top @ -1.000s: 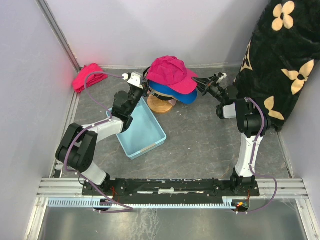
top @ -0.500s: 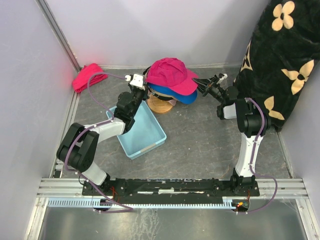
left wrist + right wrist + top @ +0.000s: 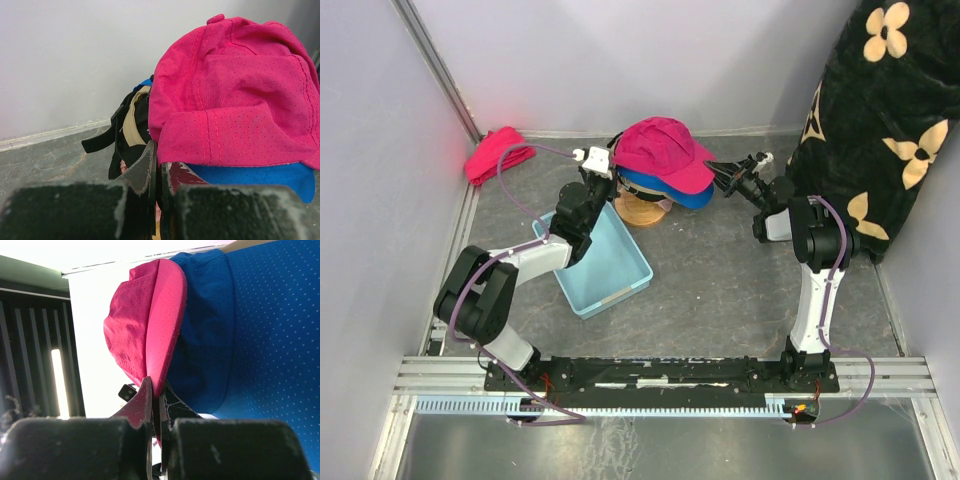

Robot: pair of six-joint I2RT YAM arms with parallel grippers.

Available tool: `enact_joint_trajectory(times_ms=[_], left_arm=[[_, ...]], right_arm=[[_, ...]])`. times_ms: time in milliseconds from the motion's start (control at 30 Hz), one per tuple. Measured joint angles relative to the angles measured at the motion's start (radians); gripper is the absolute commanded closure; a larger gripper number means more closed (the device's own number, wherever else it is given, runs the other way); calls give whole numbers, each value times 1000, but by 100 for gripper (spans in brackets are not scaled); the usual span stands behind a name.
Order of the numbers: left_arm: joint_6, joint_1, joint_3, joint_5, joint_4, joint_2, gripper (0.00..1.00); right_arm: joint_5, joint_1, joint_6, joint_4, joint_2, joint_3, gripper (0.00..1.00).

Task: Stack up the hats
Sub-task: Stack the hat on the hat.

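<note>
I will lower my right gripper a little next, to bring the magenta hat's brim closer to the blue hat's brim (image 3: 696, 198) (image 3: 198, 356). Then I will open my right gripper.
A magenta hat (image 3: 665, 150) sits on top of the stacked hats, above a blue hat (image 3: 682, 193) on a wooden stand (image 3: 640, 211). My left gripper (image 3: 608, 166) is shut on the magenta hat's rear edge (image 3: 165, 150). Black (image 3: 131, 150) and tan (image 3: 131, 120) hats show under it in the left wrist view. My right gripper (image 3: 719, 171) is shut on the tip of the magenta brim (image 3: 165, 325), with the blue hat (image 3: 250, 330) right beside it.
A light blue bin (image 3: 582, 295) lies open in front of the stand, under my left arm. A red-pink cloth bundle (image 3: 496, 155) lies in the back left corner. Black flower-print fabric (image 3: 885, 120) hangs at the right, behind my right arm.
Both grippers have shifted very slightly while keeping hold of the magenta hat; the left wrist has edged toward the stack. The hat sits almost where it was.
</note>
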Motion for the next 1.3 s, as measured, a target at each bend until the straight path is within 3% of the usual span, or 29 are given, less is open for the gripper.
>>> enact_joint_trajectory(times_ms=[1300], left_arm=[[-69,-11,155,-102,-201,59,97]], right_arm=[[48,1,-70,9,16,-51,92]])
